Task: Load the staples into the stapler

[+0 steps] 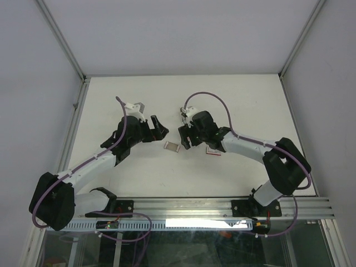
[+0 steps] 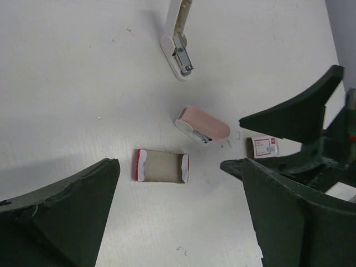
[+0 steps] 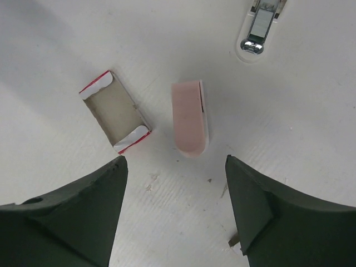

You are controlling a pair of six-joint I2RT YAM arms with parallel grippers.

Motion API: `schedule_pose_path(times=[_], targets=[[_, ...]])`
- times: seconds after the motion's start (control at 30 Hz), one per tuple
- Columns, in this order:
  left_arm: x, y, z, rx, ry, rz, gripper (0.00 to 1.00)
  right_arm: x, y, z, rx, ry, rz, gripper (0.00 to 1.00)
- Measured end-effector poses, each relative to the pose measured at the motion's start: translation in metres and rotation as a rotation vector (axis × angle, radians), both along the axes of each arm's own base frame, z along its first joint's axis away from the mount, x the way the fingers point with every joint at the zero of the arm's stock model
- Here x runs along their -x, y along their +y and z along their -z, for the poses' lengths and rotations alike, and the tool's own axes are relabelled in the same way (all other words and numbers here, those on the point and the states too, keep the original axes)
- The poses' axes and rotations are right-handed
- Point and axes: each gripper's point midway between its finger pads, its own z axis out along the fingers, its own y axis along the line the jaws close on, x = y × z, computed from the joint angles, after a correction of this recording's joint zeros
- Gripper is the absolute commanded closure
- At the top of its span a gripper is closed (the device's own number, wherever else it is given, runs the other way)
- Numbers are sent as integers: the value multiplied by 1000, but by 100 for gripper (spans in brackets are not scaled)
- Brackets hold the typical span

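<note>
I should next lower the open fingers of my right gripper around the pink piece's rounded end, one along each long side of the piece, because that end is below the gripper and faces the fingers.
Two staplers lie on the white table, a pink-and-white one and an open white one. The pink-and-white stapler with a silvery tip lies between the grippers, and it also shows in the right wrist view. The open white stapler with the metal magazine lies farther off, also seen in the right wrist view. My left gripper is open and empty over an empty cardboard sleeve. My right gripper is open and empty just short of the pink-and-white stapler. In the top view the left gripper and the right gripper face each other.
The cardboard sleeve with red-and-white flaps lies between the grippers, also in the right wrist view. A small red-and-white flat box lies by the right arm. A loose staple lies on the table.
</note>
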Motion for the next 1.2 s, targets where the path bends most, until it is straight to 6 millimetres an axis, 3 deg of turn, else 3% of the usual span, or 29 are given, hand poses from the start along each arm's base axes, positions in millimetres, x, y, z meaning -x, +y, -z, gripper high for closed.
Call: schedule_pose_path(times=[0.2, 0.57, 1.0, 1.2], targets=[[3, 2, -5, 57, 34, 1, 4, -7, 5, 27, 79, 9, -9, 36], [4, 2, -7, 79, 45, 20, 4, -17, 11, 51, 145, -2, -17, 50], [11, 3, -13, 96, 26, 40, 4, -22, 9, 61, 182, -15, -21, 76], [27, 1, -14, 116, -30, 125, 6, -14, 11, 50, 158, 0, -52, 79]])
